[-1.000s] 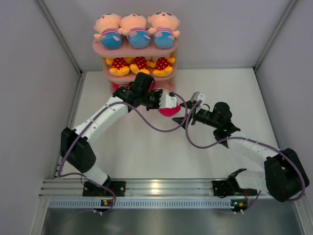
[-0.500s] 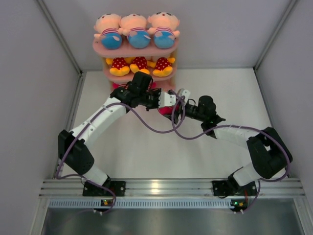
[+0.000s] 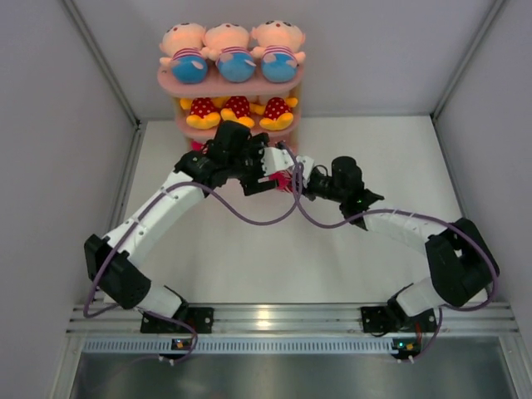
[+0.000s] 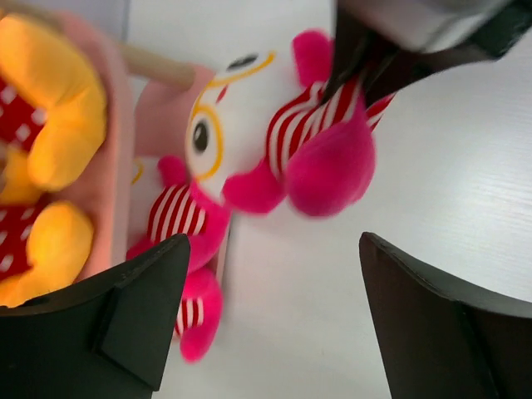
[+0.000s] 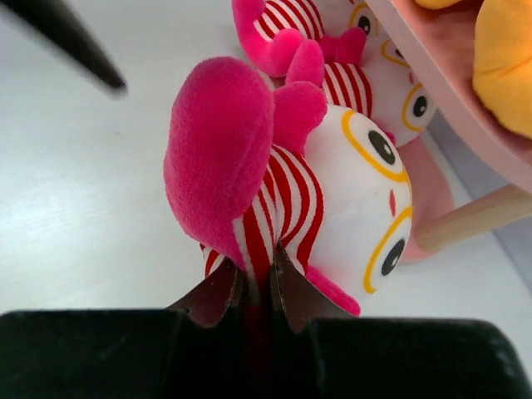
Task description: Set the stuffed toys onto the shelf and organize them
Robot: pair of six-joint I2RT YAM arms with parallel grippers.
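The bare end of the bottom board by the shelf's post lies outward, so I'll next carry the toy in my right gripper out there and release it.
My right gripper [image 5: 258,262] is shut on the red-striped body of a white-faced, pink-tufted stuffed toy [image 5: 332,191], holding it just in front of the pink shelf [image 3: 166,81]. My left gripper [image 4: 274,243] stands open right beside that toy [image 4: 307,141], with nothing between its fingers. Two more pink-striped toys lie on the bottom board. Three yellow toys with red dotted bodies [image 3: 238,112] fill the middle board. The top board carries three peach-headed dolls [image 3: 236,51]. From above, both grippers [image 3: 268,173] [image 3: 293,179] meet at the shelf's front and hide the bottom board.
A light wooden post [image 5: 474,216] of the shelf stands close behind the held toy. The pink middle board [image 5: 432,58] hangs just above it. Grey walls close in the white table [image 3: 249,266] on three sides.
The toy has passed from hand to hand: my left gripper opened and let go, and my right gripper moved in leftwards and shut on it. My right arm has shifted toward the shelf, while my left arm has drawn back a little to the left.
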